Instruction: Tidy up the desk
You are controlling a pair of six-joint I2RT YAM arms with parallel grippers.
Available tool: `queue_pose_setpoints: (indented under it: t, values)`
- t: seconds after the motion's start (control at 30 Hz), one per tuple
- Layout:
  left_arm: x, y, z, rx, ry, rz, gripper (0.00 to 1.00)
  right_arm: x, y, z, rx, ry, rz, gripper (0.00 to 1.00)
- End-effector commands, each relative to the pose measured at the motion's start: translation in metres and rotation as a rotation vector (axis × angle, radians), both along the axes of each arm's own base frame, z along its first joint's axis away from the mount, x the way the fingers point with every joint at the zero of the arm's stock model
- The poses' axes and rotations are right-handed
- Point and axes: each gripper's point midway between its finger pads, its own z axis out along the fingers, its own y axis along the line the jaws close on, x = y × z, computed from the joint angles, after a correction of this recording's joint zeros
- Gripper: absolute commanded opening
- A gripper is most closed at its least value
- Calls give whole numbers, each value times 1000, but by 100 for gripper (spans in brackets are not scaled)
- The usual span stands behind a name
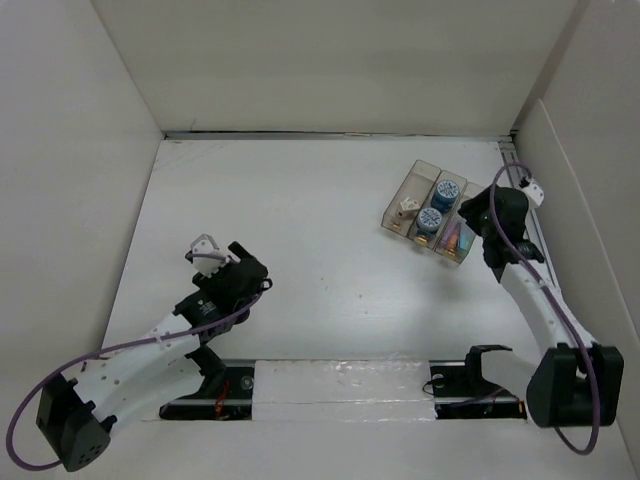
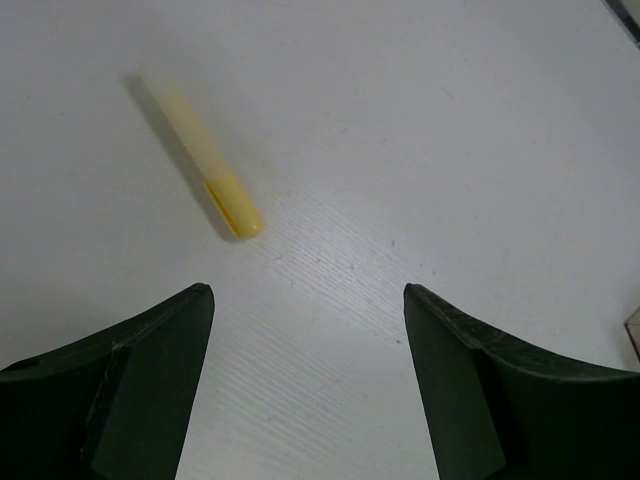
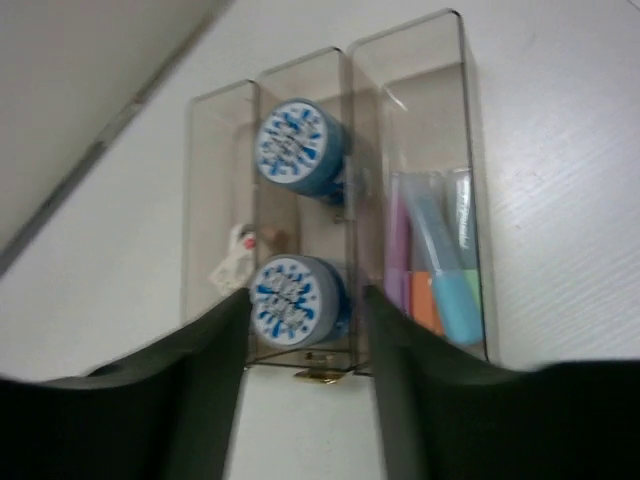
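Note:
My left gripper should next go down to the highlighter's near end [image 2: 234, 207], ahead of the fingertips and to the left in the wrist view, and turn its fingers to the highlighter's slant.
The desk [image 1: 320, 230] is a white plank tabletop. A yellow highlighter [image 2: 205, 160] lies on it, ahead and to the left of my left gripper [image 2: 308, 300], which is open and empty above the bare wood. I cannot make out the highlighter in the top view, where the left gripper [image 1: 215, 262] is at the left middle. My right gripper [image 3: 305, 320] is open and empty just above the near end of a clear three-compartment tray [image 3: 470, 180]. Its jaws frame the nearer of two blue-and-white tape rolls [image 3: 295, 295].
The tray [image 1: 398, 192] stands at the back right of the desk, holding a small white item [image 3: 235, 265], the two rolls [image 1: 440, 205] and several coloured markers [image 3: 440, 270]. White wall panels close in the desk on three sides.

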Motion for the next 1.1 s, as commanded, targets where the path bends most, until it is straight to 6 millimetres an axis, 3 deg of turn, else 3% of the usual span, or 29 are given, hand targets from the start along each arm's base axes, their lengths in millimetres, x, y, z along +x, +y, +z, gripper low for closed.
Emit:
queue_pose_setpoints:
  t: [0.0,0.03,0.07,0.1,0.13,0.17,0.2,0.27,0.3,0.4,0.43,0.47,0.57,0.73,1.07]
  values:
    - [-8,25,-3,18,25,151,73,-10,31,58,78,-214,155,47]
    - [-7,27,-4,13,30,172,73,-19,57,68,115,-255,256,38]
    - [-7,29,-7,19,57,181,74,-35,86,110,150,-418,397,27]
    - [-6,36,-12,40,94,220,74,-47,105,109,187,-441,464,7]
    - [-3,39,-9,38,102,239,74,-58,121,118,197,-473,527,2]
    - [-1,39,-12,29,127,241,74,-76,146,127,210,-490,623,0]
    - [2,49,-16,41,150,283,74,-84,156,135,192,-505,669,1]
    - [13,48,-17,22,170,270,74,-103,182,134,185,-480,776,10]
    - [17,51,-20,23,180,280,74,-110,188,136,168,-483,806,25]
    - [33,59,-23,32,205,309,73,-131,201,140,175,-500,879,49]
    - [42,58,-16,28,193,317,72,-139,206,140,185,-514,918,52]
    - [45,58,-26,59,238,318,72,-144,210,140,194,-519,939,53]
    - [56,55,-25,92,276,335,69,-161,219,141,217,-533,1001,54]
    - [64,47,-51,113,361,336,60,-176,224,146,216,-548,1038,55]
    - [47,50,-73,104,422,350,58,-185,212,155,203,-572,1011,56]
